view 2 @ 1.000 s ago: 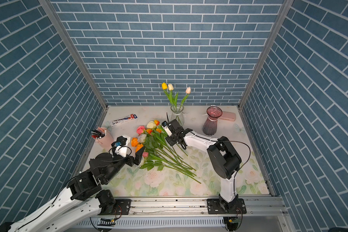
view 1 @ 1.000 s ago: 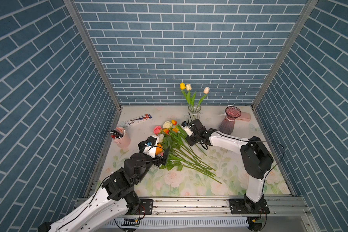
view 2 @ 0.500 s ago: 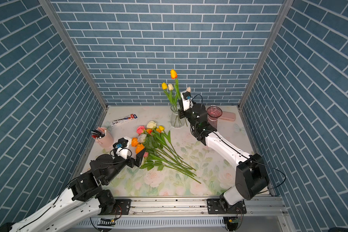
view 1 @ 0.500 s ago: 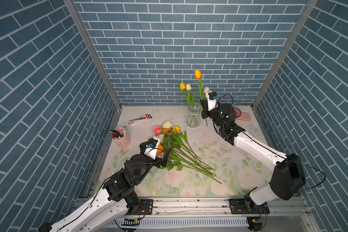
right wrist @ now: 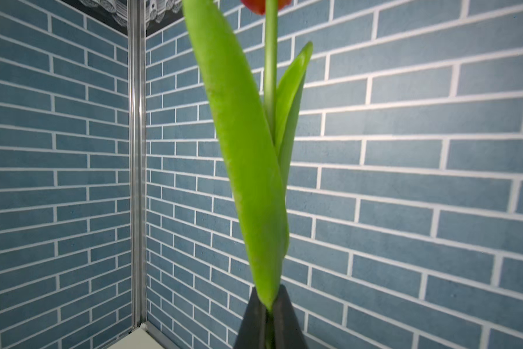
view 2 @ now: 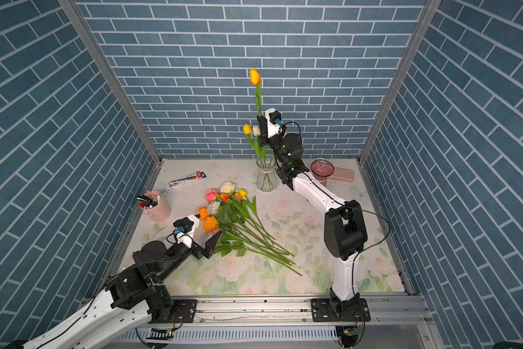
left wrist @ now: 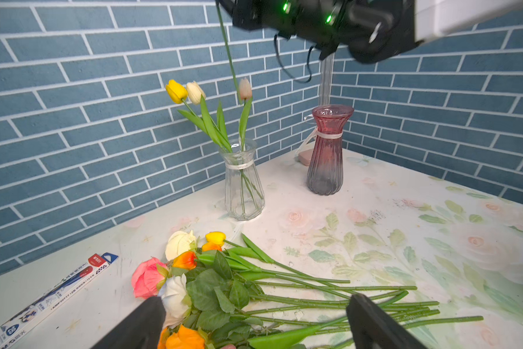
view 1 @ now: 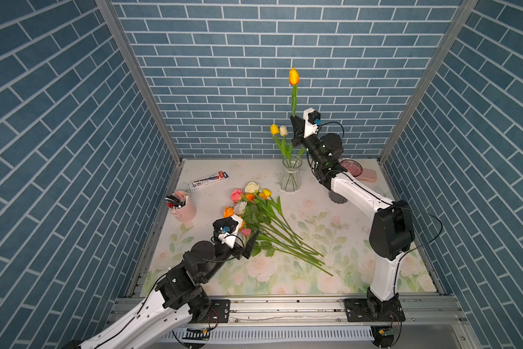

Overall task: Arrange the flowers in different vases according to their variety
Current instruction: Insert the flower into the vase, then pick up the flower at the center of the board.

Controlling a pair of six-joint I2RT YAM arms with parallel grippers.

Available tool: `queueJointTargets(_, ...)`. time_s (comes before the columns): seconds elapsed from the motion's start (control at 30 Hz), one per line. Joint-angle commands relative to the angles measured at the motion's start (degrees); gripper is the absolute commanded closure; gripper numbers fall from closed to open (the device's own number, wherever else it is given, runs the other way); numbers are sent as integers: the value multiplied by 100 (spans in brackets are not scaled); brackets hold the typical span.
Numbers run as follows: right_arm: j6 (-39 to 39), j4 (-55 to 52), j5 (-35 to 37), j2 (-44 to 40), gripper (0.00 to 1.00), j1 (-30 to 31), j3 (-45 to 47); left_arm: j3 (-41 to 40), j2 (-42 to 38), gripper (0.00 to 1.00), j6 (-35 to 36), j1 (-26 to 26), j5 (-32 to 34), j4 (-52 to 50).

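Note:
My right gripper should next lower the upright orange tulip down and outward into the opening of the clear vase and let go of the tulip's stem, because tulips already stand in there.
My right gripper point(view 1: 295, 119) point(view 2: 259, 119) point(right wrist: 269, 299) points level toward the back wall, shut on the stem and leaf of an orange tulip point(view 1: 293, 76) point(view 2: 254, 75) held upright. The tulip's stem point(left wrist: 228, 51) hangs above the clear vase point(view 1: 290, 178) point(view 2: 266, 179) point(left wrist: 243, 187), which holds three tulips. The purple-pink vase point(view 2: 322, 169) point(left wrist: 326, 157) stands empty to its right, partly behind my right arm. A pile of roses and tulips point(view 1: 263, 217) point(view 2: 233, 214) point(left wrist: 224, 287) lies mid-table. Low over its left side, my left gripper point(view 1: 242, 241) point(view 2: 207, 244) point(left wrist: 254, 326) is open and holds nothing.
A pink pen cup point(view 1: 183, 208) point(view 2: 159, 207) stands at the left edge. A flat pen box point(view 1: 208, 180) point(left wrist: 54, 299) lies at the back left. A pink case point(view 1: 369, 175) point(view 2: 343, 175) lies behind the purple-pink vase. Blue brick walls close three sides.
My right arm has lifted the orange tulip out of the pile, carried it to the back and raised it above the clear vase. The left arm has barely moved.

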State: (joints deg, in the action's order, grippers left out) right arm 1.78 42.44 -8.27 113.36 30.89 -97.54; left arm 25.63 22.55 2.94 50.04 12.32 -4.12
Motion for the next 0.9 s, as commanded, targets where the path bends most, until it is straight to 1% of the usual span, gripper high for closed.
queueJointTargets(0.0,250,152,-166,373,100,-86,-214,-36,-164,0,202,26,-84,276)
queueJointTargets(0.2,375,208,-149,940,100,-222,-356,10,-80,0,278,29,-102,202)
queueJointTargets(0.33,384,214,-131,1114,100,-285,-296,8,-36,0,292,29,-140,203)
queueJointTargets(0.47,334,3,-148,1087,100,-295,-139,8,-31,0,295,28,-146,201)
queueJointTargets(0.57,325,-765,-49,984,100,-294,-178,12,-31,0,308,28,-150,199)
queueJointTargets(0.6,303,-1137,26,941,98,-290,-252,12,-24,0,302,29,-146,201)
queueJointTargets(0.67,183,-1895,60,861,90,-295,-409,19,-7,0,295,31,-172,201)
queueJointTargets(0.73,95,-2490,62,741,86,-291,-494,30,8,0,295,24,-203,192)
queueJointTargets(0.87,-11,-3383,87,409,83,-292,-462,64,52,0,296,25,-219,170)
